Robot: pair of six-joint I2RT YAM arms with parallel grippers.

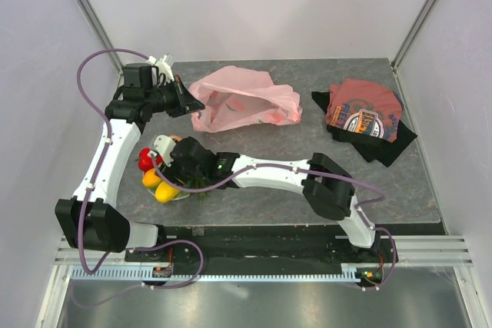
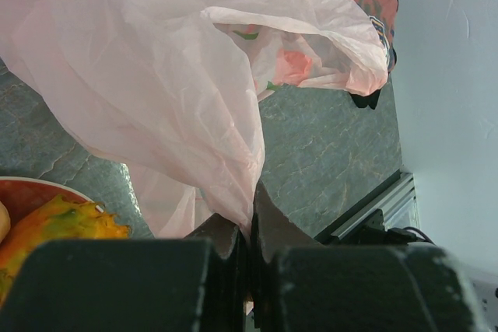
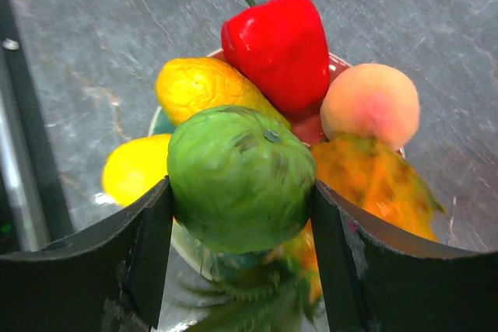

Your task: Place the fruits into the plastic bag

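I will carry the green fruit over to the bag's opening (image 1: 247,107) and let it go inside, because the opening is outward of my right gripper and to its right in the top view.
The pale-pink plastic bag (image 1: 244,99) lies at the table's back middle, its mouth held up at the left. My left gripper (image 1: 187,100) is shut on the bag's edge (image 2: 233,192); peach-coloured flowers are printed on the bag. My right gripper (image 3: 241,215) is shut on the green round fruit (image 3: 237,176), just above the plate (image 1: 178,194). Under it lie a red pepper-like piece (image 3: 278,48), a peach (image 3: 370,104), two yellow fruits (image 3: 198,87), and the orange pineapple (image 3: 377,184) with green leaves. In the top view my right gripper (image 1: 171,160) covers most of the pile.
A folded dark-red printed T-shirt (image 1: 364,117) lies at the back right on a black cloth. White walls close the table on three sides. A metal rail (image 1: 261,255) runs along the near edge by the arm bases.
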